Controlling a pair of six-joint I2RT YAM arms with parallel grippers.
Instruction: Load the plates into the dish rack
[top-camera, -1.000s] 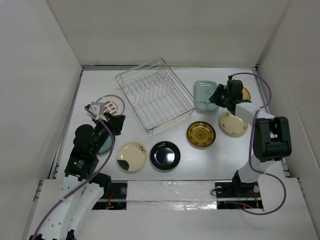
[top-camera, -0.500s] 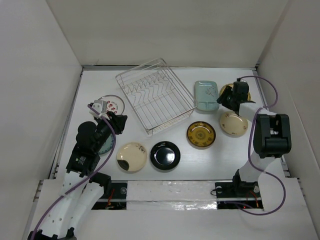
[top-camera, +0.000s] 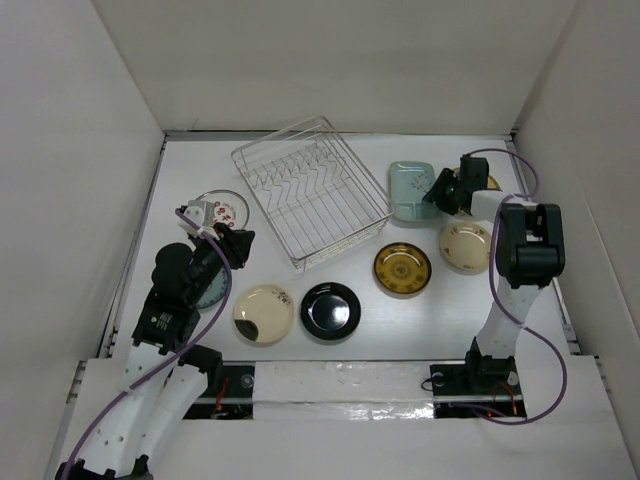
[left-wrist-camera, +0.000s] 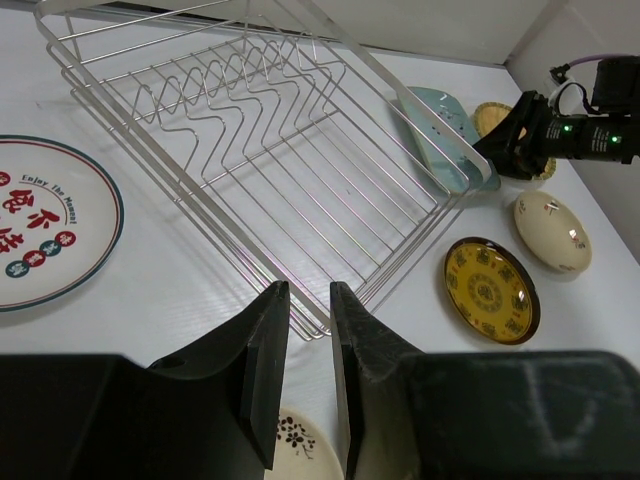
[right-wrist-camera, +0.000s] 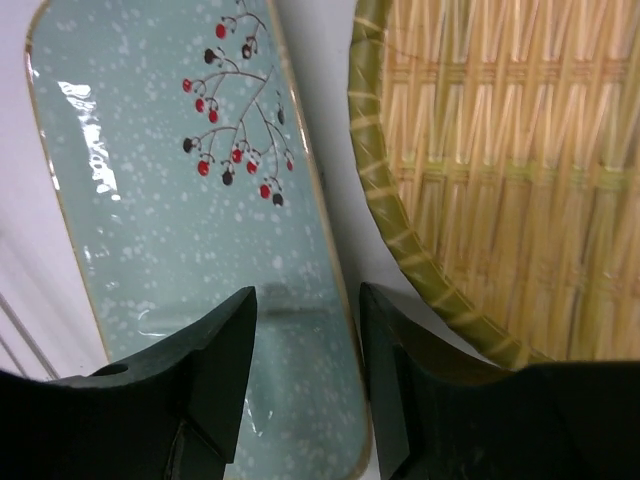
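My right gripper's fingers are already on both sides of the pale green plate's edge (right-wrist-camera: 348, 312) beside the woven straw dish, so my right gripper should stay low and close on that plate's edge next.
The silver wire dish rack (top-camera: 310, 190) stands empty at the back middle. It also shows in the left wrist view (left-wrist-camera: 400, 100). The pale green squarish plate (top-camera: 408, 190) lies to its right. My right gripper (top-camera: 440, 190) is open and low, its jaws astride that plate's right edge (right-wrist-camera: 180, 200). The flower-marked cream plate (top-camera: 465, 246), gold patterned plate (top-camera: 402, 268), black plate (top-camera: 330, 310) and blotched cream plate (top-camera: 263, 314) lie in front. The red-marked white plate (top-camera: 222, 210) lies at the left. The teal plate (top-camera: 210, 292) is mostly hidden under my left arm. My left gripper (top-camera: 240, 245) is narrowly open and empty.
A woven straw dish (right-wrist-camera: 500, 150) lies just right of the pale green plate, close to my right fingers. White walls enclose the table on the left, back and right. My right arm's cable loops over the right side.
My right gripper swung a little to the right and then back left onto the green plate's edge. My left arm settled slightly and now holds still.
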